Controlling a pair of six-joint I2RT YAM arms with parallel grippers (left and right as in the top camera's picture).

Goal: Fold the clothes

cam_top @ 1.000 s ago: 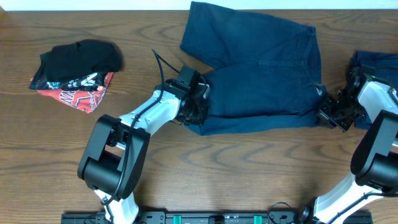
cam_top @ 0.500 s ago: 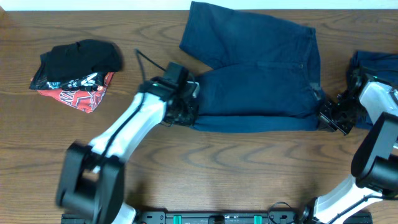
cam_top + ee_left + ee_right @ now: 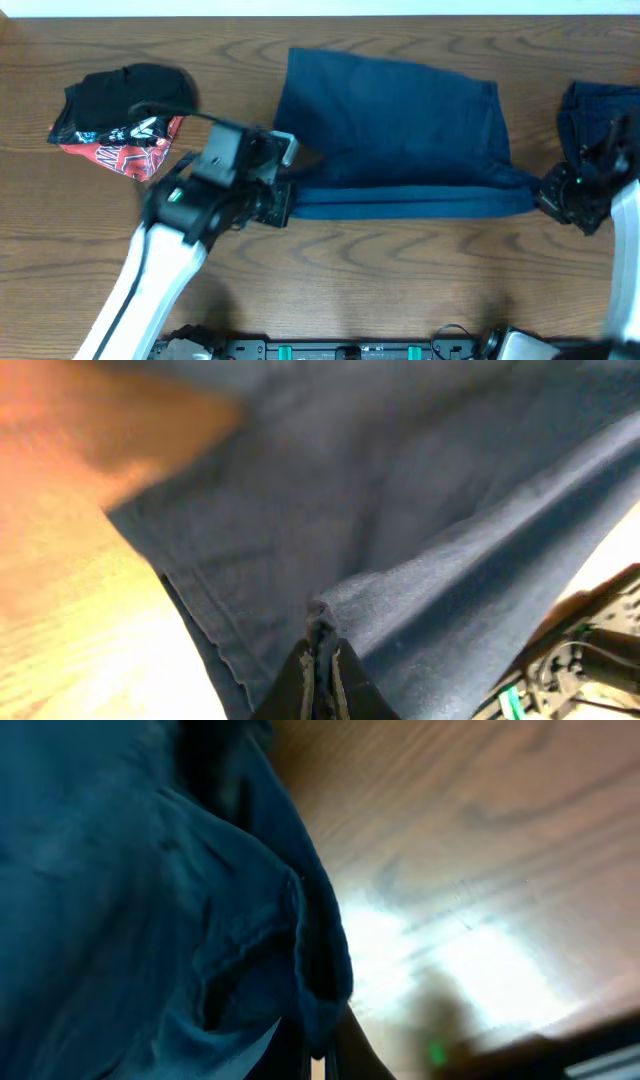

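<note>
My left gripper is pinching the shorts' corner, and the shorts' far part [image 3: 312, 100] lies outward of my gripper. Next, my gripper needs to carry the corner outward and lower it to release, so that the rest of the shorts ends up toward my base.
Dark blue shorts [image 3: 395, 120] are held up over the middle of the table, their near edge pulled taut into a straight band. My left gripper [image 3: 285, 200] is shut on the near left corner of the shorts [image 3: 420, 560], with cloth pinched between its fingers [image 3: 322, 665]. My right gripper [image 3: 550, 195] is shut on the near right corner of the shorts [image 3: 150, 870], with fabric bunched between its fingertips [image 3: 320, 1045].
A folded pile of black and red clothes [image 3: 122, 115] sits at the far left. Another dark blue garment [image 3: 598, 112] lies at the right edge, beside my right arm. Bare wood runs along the near side of the table [image 3: 400, 280].
Both grippers have pulled the shorts' near edge toward the front and apart. Both grippers have lifted the shorts by their near edge. The left arm moved left.
</note>
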